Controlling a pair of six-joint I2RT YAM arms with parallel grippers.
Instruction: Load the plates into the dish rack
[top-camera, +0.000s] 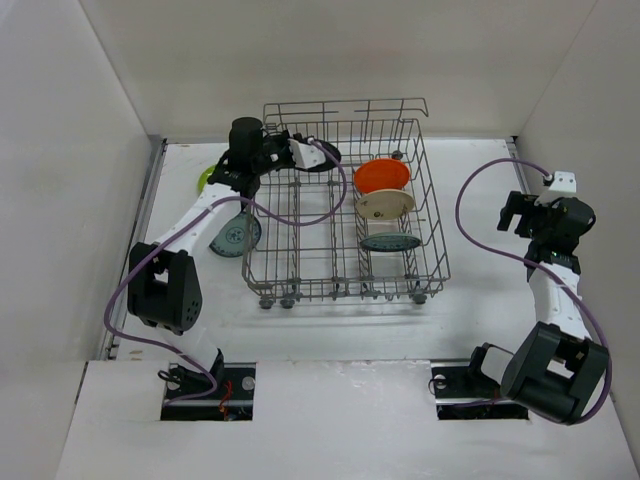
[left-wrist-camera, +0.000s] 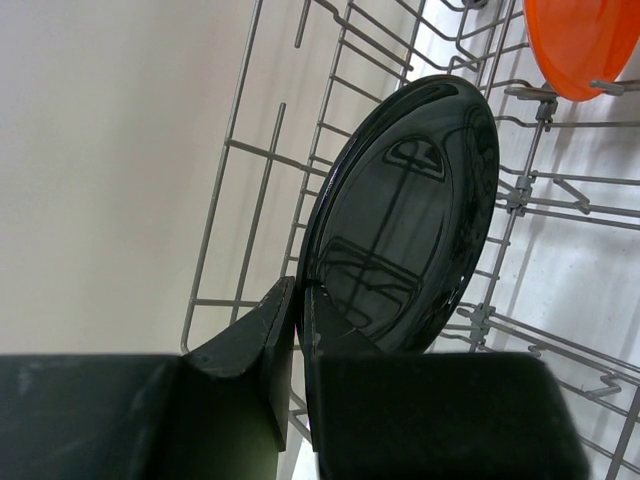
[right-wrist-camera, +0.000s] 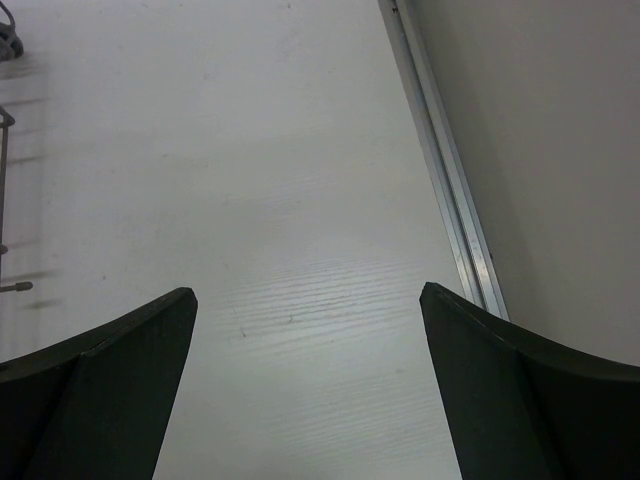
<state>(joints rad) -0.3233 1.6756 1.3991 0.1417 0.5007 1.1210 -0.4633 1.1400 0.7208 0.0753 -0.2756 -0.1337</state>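
Observation:
My left gripper needs to lower the black plate (top-camera: 322, 155) next, into the rack's far corner, onto the empty wires beside the orange plate (top-camera: 382, 176).
My left gripper (left-wrist-camera: 299, 305) is shut on the rim of a black plate (left-wrist-camera: 405, 220), held on edge over the dish rack's (left-wrist-camera: 250, 152) far left corner. From above, the left gripper (top-camera: 303, 152) and black plate (top-camera: 322, 155) sit at the dish rack's (top-camera: 340, 280) back edge. An orange plate (top-camera: 382, 176), a cream plate (top-camera: 386, 204) and a teal plate (top-camera: 390, 241) stand in its right rows. Another teal plate (top-camera: 235, 235) lies left of the rack, and a lime green plate (top-camera: 207, 178) shows partly behind the left arm. My right gripper (top-camera: 515, 213) is open over bare table (right-wrist-camera: 308, 300).
White walls close in the table on the left, back and right. An aluminium rail (right-wrist-camera: 450, 190) runs along the right wall beside the right gripper. A purple cable loops over the rack's left half (top-camera: 330, 205).

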